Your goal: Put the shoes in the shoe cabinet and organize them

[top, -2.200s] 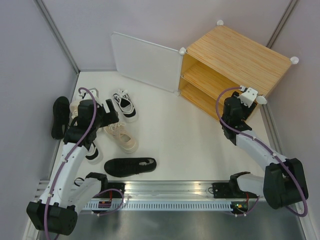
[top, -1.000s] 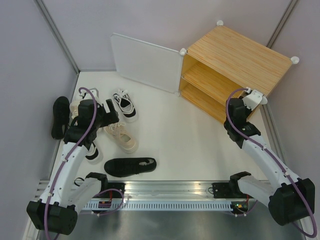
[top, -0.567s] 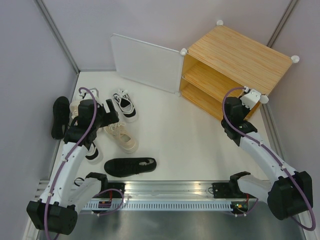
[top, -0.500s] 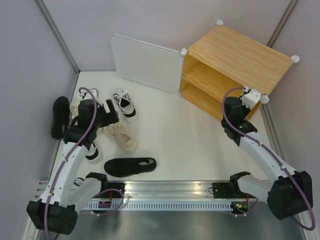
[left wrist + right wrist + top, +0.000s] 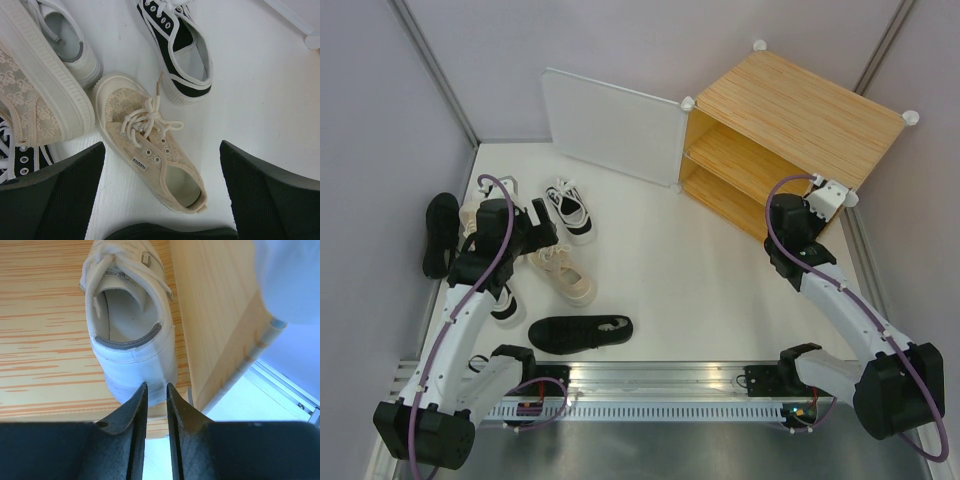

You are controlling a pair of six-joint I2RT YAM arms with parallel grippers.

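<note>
The left gripper moves outward and down onto the white sneaker's collar edge [image 5: 74,26] facing the black-trimmed shoe next, as bare floor there leaves finger room.
The shoe cabinet [image 5: 790,120] stands at the back right with its white door [image 5: 610,125] swung open. A white sneaker [image 5: 130,315] rests on its wooden shelf [image 5: 45,340], heel toward my right gripper [image 5: 155,390]. That gripper is nearly shut, its tips against the heel with nothing between them; from above the right gripper [image 5: 817,205] is at the cabinet's right end. My left gripper [image 5: 162,145] hangs wide open over a beige shoe [image 5: 150,145]. Beside it lie a black shoe with white trim [image 5: 180,50] and a white sneaker [image 5: 60,45].
More shoes lie on the floor at the left: a black one [image 5: 440,233] by the wall and another black one [image 5: 580,332] near the front rail. A second beige shoe [image 5: 30,105] sits left of the open fingers. The cabinet's side wall [image 5: 220,315] is right of the sneaker.
The right wrist has shifted a little right along the cabinet's right end and its jaws have narrowed. The left arm and the floor shoes have not moved.
</note>
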